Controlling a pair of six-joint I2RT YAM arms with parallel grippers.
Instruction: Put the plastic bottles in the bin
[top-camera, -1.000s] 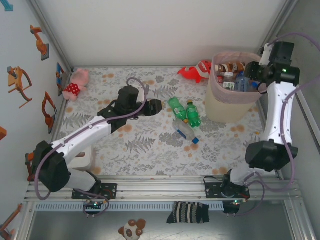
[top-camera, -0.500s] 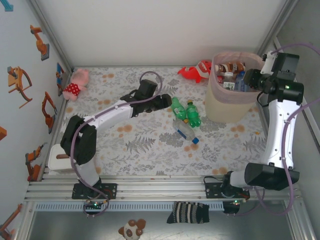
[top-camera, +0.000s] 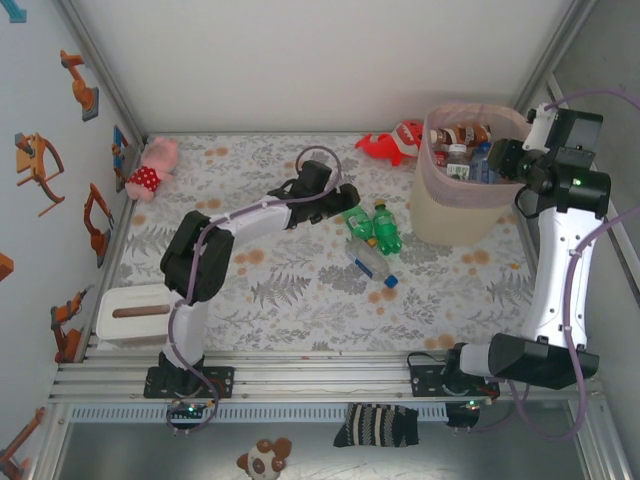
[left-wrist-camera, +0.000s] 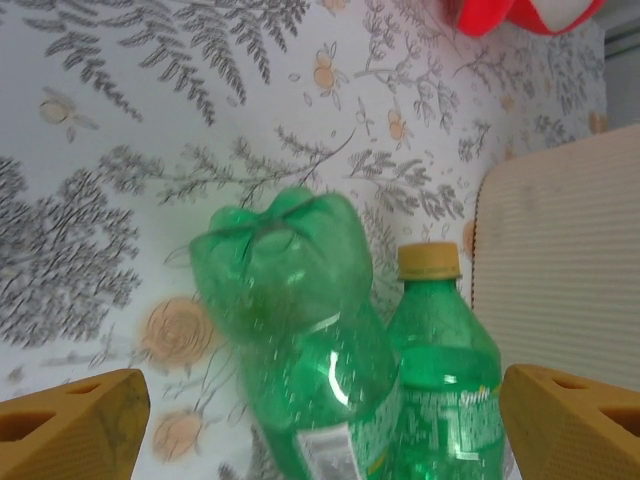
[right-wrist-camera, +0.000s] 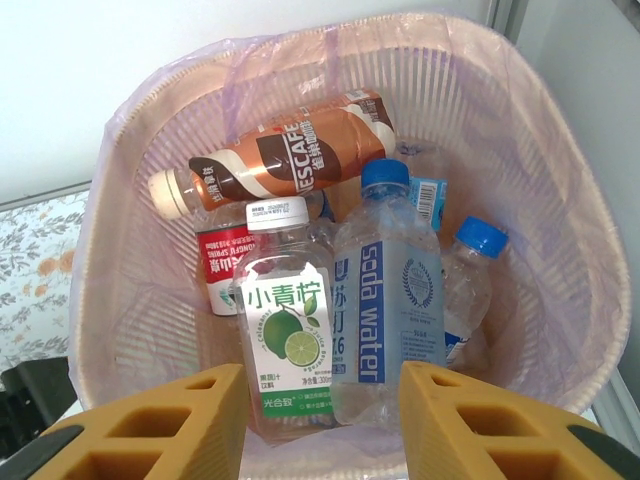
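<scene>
The left gripper lowers onto the base end of the green bottle (top-camera: 351, 213) next, since it lies below the gripper's fingers and sticks out past the other green bottle's yellow cap.
Two green plastic bottles (top-camera: 368, 222) lie side by side on the floral mat, and a clear bottle with a blue cap (top-camera: 373, 263) lies just in front of them. My left gripper (top-camera: 347, 201) hangs open right over the green pair. In the left wrist view, one green bottle (left-wrist-camera: 285, 290) points its base at the camera and the other (left-wrist-camera: 445, 370) has a yellow cap. Both sit between my widely spread fingers (left-wrist-camera: 80, 425). The bin (top-camera: 450, 205) at the back right holds several bottles (right-wrist-camera: 385, 300). My right gripper (right-wrist-camera: 320, 430) is above it, open with nothing between its jaws.
A red toy (top-camera: 392, 143) lies left of the bin, and a pink plush toy (top-camera: 155, 165) is in the far left corner. A white box (top-camera: 135, 315) stands near the left arm's base. The bin wall (left-wrist-camera: 560, 250) rises close to the right of the green bottles.
The left arm has stretched to the right until its gripper is over the green bottles, and its jaws have opened wide. The right arm has shifted slightly at the bin.
</scene>
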